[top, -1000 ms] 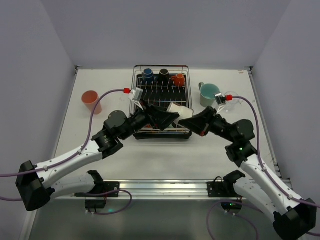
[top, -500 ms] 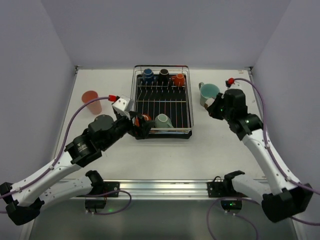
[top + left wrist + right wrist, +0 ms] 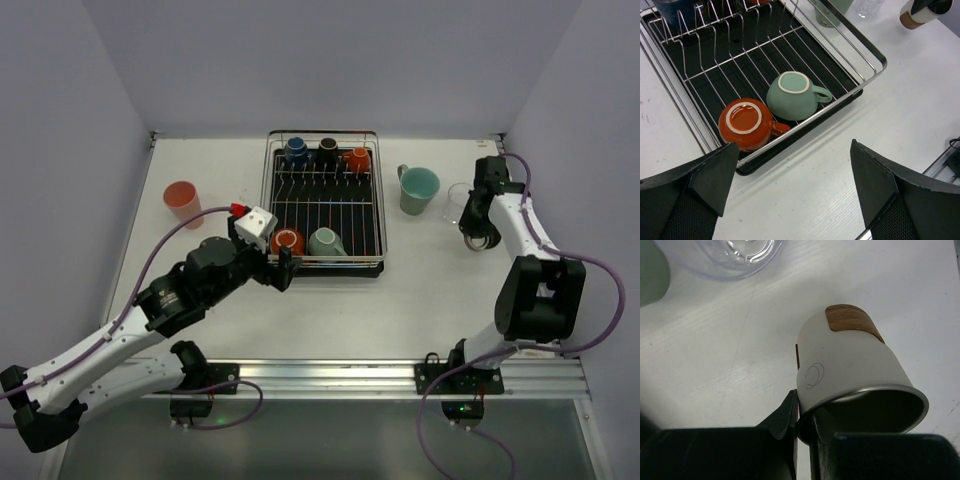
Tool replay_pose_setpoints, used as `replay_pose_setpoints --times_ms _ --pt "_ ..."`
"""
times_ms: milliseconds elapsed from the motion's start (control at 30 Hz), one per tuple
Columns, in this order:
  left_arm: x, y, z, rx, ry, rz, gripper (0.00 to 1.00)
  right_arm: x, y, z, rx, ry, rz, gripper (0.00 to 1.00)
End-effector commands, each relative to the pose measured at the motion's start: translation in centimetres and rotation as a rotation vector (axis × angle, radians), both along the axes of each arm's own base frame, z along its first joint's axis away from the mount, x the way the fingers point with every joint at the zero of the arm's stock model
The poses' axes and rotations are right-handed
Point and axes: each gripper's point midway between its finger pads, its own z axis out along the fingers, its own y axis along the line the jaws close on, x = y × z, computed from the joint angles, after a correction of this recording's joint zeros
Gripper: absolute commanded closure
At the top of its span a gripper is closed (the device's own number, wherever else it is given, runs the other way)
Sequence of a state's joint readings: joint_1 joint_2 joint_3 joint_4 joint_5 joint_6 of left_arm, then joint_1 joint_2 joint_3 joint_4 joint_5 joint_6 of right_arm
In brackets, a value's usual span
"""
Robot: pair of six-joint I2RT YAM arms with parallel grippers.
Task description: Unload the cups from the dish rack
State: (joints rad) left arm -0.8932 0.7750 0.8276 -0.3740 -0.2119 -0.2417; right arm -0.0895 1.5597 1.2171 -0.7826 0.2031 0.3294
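My right gripper moves down onto the bare tabletop near the clear cup next and releases the white cup's rim, since that spot stands empty.
The dish rack [image 3: 377,200] stands mid-table with blue [image 3: 295,152], black [image 3: 328,150] and orange [image 3: 358,158] cups along its back row. At its front, a red cup [image 3: 745,124] and a pale teal cup [image 3: 795,95] lie upside down. My left gripper [image 3: 790,185] hangs open over the bare table just in front of the rack's [image 3: 860,47] near corner. My right gripper [image 3: 805,415] is shut on the rim of a white cup with a brown base [image 3: 855,365], tilted over the table at the far right [image 3: 474,237].
A salmon-pink cup [image 3: 182,203] stands left of the rack. A tall green cup [image 3: 418,190] and a clear cup [image 3: 457,203] stand right of it, close to the held cup. The table's right edge lies just beyond the right arm.
Both arms left the rack's front. The right arm carried the white cup to the far right, beside the clear cup. The left arm drew back toward me with its gripper opened wide.
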Motion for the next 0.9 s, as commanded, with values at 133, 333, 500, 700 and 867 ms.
replay_pose_setpoints --times_ms 133,333,500,700,867 --pt "-0.5 -0.7 -1.4 0.051 0.01 -0.066 0.0 1.4 -1.9 -2.1 0.01 0.083 0.028 0.99" --pt "-0.4 -0.8 -2.1 0.07 0.023 -0.064 0.0 1.9 -2.2 -2.8 0.045 0.074 0.027 0.85" --pt "-0.1 -0.9 -2.7 0.088 0.037 -0.057 0.0 1.9 -2.4 -1.4 0.031 0.035 0.001 0.56" --pt "0.5 -1.9 -2.3 0.086 0.059 -0.053 0.0 1.6 -1.9 2.2 0.04 -0.09 -0.028 0.32" --pt "1.3 -3.3 -1.4 0.074 0.092 -0.049 0.0 0.2 -0.4 7.6 0.067 -0.327 -0.017 0.18"
